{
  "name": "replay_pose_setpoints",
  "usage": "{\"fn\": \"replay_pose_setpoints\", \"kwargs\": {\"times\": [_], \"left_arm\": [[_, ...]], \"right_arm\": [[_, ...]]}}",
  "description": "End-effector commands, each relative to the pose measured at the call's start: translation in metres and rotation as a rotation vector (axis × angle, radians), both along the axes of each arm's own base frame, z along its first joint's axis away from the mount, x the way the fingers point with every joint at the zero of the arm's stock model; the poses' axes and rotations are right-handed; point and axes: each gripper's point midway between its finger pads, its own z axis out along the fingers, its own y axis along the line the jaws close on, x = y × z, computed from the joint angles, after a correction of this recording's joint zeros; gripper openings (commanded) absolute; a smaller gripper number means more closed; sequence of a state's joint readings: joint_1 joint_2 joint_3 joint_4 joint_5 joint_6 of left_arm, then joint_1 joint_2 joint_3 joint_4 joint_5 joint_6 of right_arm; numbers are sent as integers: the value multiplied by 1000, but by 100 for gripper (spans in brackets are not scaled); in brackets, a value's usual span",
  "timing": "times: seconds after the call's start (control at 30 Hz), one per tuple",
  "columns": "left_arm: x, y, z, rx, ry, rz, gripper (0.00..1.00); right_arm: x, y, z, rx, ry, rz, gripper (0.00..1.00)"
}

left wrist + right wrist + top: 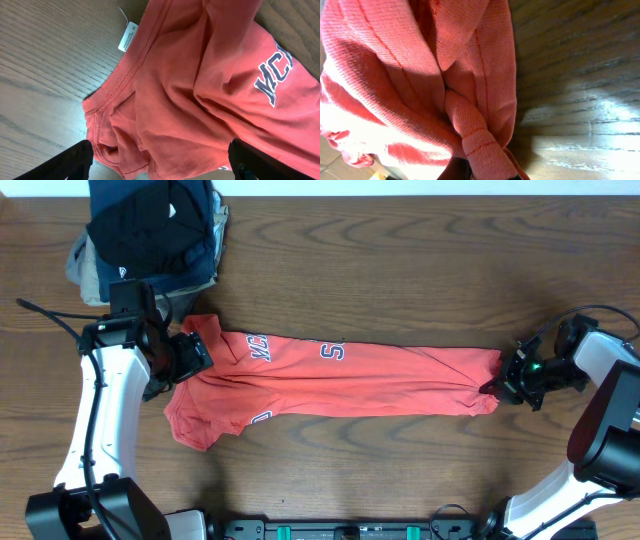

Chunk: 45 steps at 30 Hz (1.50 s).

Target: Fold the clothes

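Observation:
The shirt lies stretched long, so the right gripper will raise the hem end next, move it to the left in the overhead view and let go of it over the shirt's middle (362,377).
The salmon T-shirt (340,375) lies stretched in a long narrow band across the table, navy lettering up, collar end at the left. My left gripper (190,355) is open over the collar end; in the left wrist view its two dark fingers (160,162) straddle bunched shirt fabric (200,90), with the collar tag (127,36) at the top. My right gripper (503,380) is shut on the shirt's hem end at the right; the right wrist view shows a roll of the shirt's fabric (475,130) pinched between the jaws (485,172).
A stack of folded black, navy and grey-khaki garments (150,230) sits at the back left, just behind my left arm. Bare wooden table (400,280) surrounds the shirt.

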State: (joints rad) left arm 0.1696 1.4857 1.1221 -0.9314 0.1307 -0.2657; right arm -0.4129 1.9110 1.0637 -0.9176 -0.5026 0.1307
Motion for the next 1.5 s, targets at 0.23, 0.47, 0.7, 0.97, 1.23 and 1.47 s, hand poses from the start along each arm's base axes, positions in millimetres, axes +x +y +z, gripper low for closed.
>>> {"fn": "replay_pose_setpoints", "kwargs": {"times": [0.23, 0.47, 0.7, 0.97, 1.23, 1.47], "left_arm": [[-3, 2, -5, 3, 21, 6, 87], [-3, 2, -5, 3, 21, 6, 87], [-3, 2, -5, 3, 20, 6, 87], [-3, 2, -5, 3, 20, 7, 87], [-3, 2, -6, 3, 23, 7, 87], [-9, 1, -12, -1, 44, 7, 87]], "right_arm": [[0, 3, 8, 15, 16, -8, 1], [-1, -45, 39, -214, 39, -101, 1], [10, -65, 107, -341, -27, -130, 1], [22, -21, 124, -348, -87, 11, 1], [35, 54, 124, -327, -149, 205, 1], [37, 95, 112, -337, -162, 291, 1]]}}
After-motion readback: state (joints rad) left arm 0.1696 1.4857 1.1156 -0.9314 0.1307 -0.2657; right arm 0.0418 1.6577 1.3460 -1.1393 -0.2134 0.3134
